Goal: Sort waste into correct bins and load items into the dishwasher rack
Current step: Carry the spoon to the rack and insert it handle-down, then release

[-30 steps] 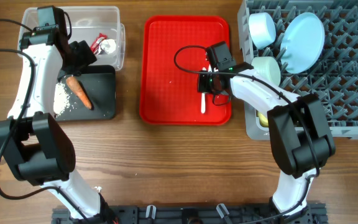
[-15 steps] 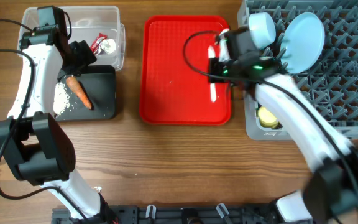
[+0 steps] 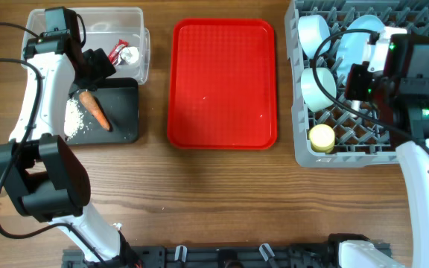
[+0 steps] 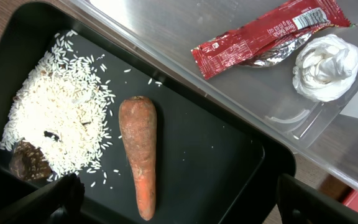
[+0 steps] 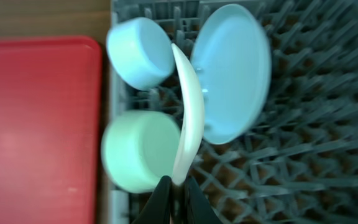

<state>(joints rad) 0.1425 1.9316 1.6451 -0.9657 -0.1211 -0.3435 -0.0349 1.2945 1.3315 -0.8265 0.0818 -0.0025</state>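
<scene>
I will next lower my right gripper toward that bare part of the rack and let go of the white spoon there, because the rack's wires beside the yellow cup are empty.
My right gripper (image 5: pixel 174 186) is shut on the handle of the white spoon (image 5: pixel 188 112) and holds it above the grey dishwasher rack (image 3: pixel 415 126), over a pale blue bowl, a pale green bowl and the pale blue plate (image 3: pixel 360 45). In the overhead view the right gripper (image 3: pixel 357 80) hides the spoon. The yellow cup (image 3: pixel 321 138) sits in the rack's front left corner. My left gripper (image 4: pixel 179 205) is open and empty above the black tray (image 4: pixel 229 149). That tray holds the carrot (image 4: pixel 138 149), rice (image 4: pixel 61 118) and a brown lump (image 4: pixel 30 163). The clear tub (image 4: pixel 166 18) holds the red wrapper (image 4: pixel 260 37) and a white scrap (image 4: pixel 327 65).
The flat red serving tray (image 3: pixel 222 74) lies bare between the bins and the rack. The clear tub (image 3: pixel 136 30) and black tray (image 3: pixel 125 112) stand at the far left. The rack's pegs (image 5: pixel 303 168) rise under the spoon.
My right gripper has lifted the spoon off the red tray and carried it right, over the rack. The left arm has not moved.
</scene>
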